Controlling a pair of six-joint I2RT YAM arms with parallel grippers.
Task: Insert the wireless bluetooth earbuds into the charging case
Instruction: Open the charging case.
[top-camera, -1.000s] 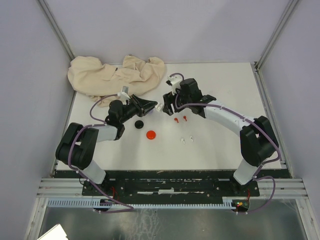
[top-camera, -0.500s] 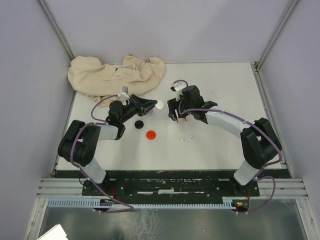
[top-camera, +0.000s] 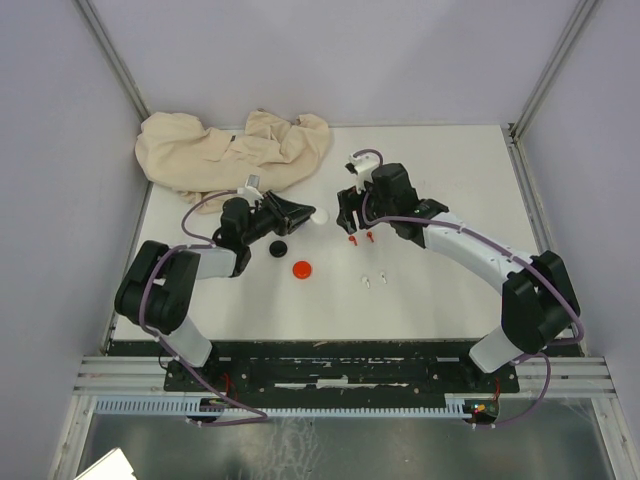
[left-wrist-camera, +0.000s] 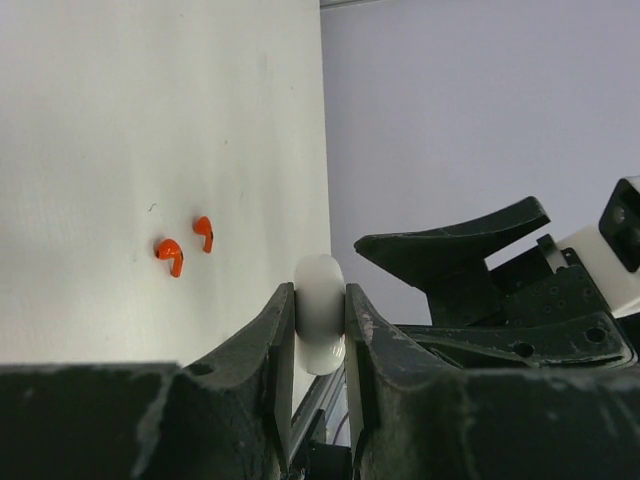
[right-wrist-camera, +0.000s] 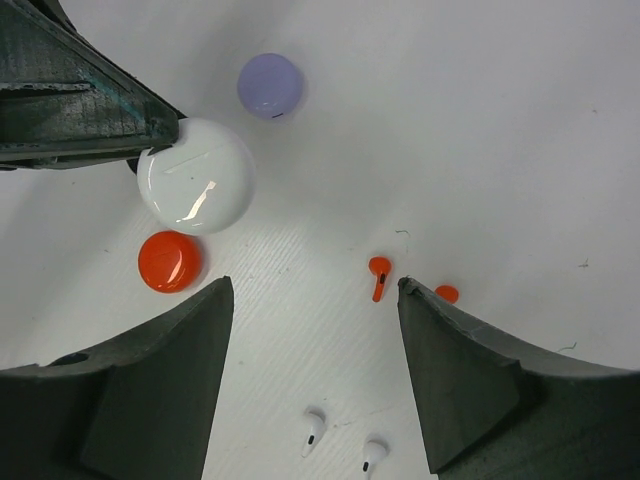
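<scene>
My right gripper is above and in front of the white earbud nearer the red disc (right-wrist-camera: 315, 427), so it needs to go down and move back over that earbud.
My left gripper (top-camera: 303, 214) is shut on a round white charging case (top-camera: 318, 215), held edge-on between its fingers in the left wrist view (left-wrist-camera: 320, 312). The case also shows in the right wrist view (right-wrist-camera: 196, 175). My right gripper (top-camera: 348, 222) is open and empty, hovering just right of the case and above two red earbuds (top-camera: 352, 240) (top-camera: 369, 237). In the right wrist view, one red earbud (right-wrist-camera: 379, 276) lies between the open fingers, near the right one. The other (right-wrist-camera: 447, 293) is partly behind the right finger. Two white earbuds (right-wrist-camera: 314, 430) (right-wrist-camera: 373, 455) lie nearer. Purple and black earbuds are out of view.
A red disc (top-camera: 301, 269) and a black disc (top-camera: 277, 248) lie below the left gripper. A purple disc (right-wrist-camera: 270, 85) lies beyond the white case. A beige cloth (top-camera: 235, 150) is bunched at the table's back left.
My right gripper has drawn back to the right from the white case and now hangs over the red earbuds. My left gripper still holds the case in nearly the same place.
</scene>
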